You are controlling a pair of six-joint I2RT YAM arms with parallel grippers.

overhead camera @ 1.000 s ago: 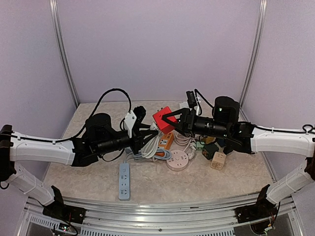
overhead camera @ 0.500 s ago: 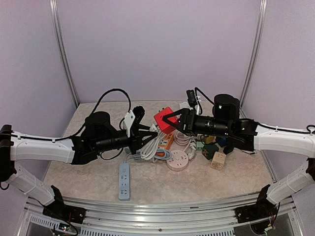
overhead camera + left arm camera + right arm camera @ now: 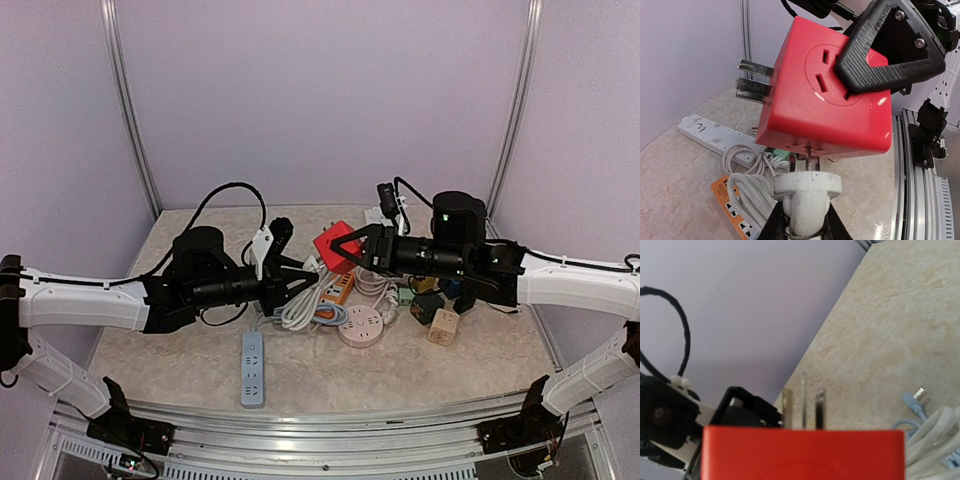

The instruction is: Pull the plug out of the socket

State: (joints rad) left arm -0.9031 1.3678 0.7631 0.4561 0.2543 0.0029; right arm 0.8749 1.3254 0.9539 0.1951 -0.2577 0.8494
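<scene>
The left gripper next draws off the cube and lowers to release the plug, since open tabletop is below it, to its left in the top view.
A red cube socket [image 3: 335,245] hangs in the air between my arms. My right gripper [image 3: 352,245] is shut on it; one black finger [image 3: 890,55] lies across its face. The cube fills the bottom of the right wrist view [image 3: 802,452], its own metal prongs [image 3: 802,402] pointing away. My left gripper [image 3: 802,227] is shut on a white plug [image 3: 806,197], seen in the top view [image 3: 312,263]. The plug's pins [image 3: 811,157] are mostly drawn out, their tips still at the cube's underside slots. The plug's white cable [image 3: 298,308] trails down to the table.
On the table lie a white power strip [image 3: 253,369], an orange strip [image 3: 337,290], a round pink socket [image 3: 360,326], several small cube adapters [image 3: 442,326] and coiled cables. Another white strip [image 3: 715,140] lies below the cube. Walls close in behind and beside.
The red cube has sunk slightly and moved right with my right gripper. The white plug has drawn away from the cube, showing its pins. The cable bundle has sunk a little.
</scene>
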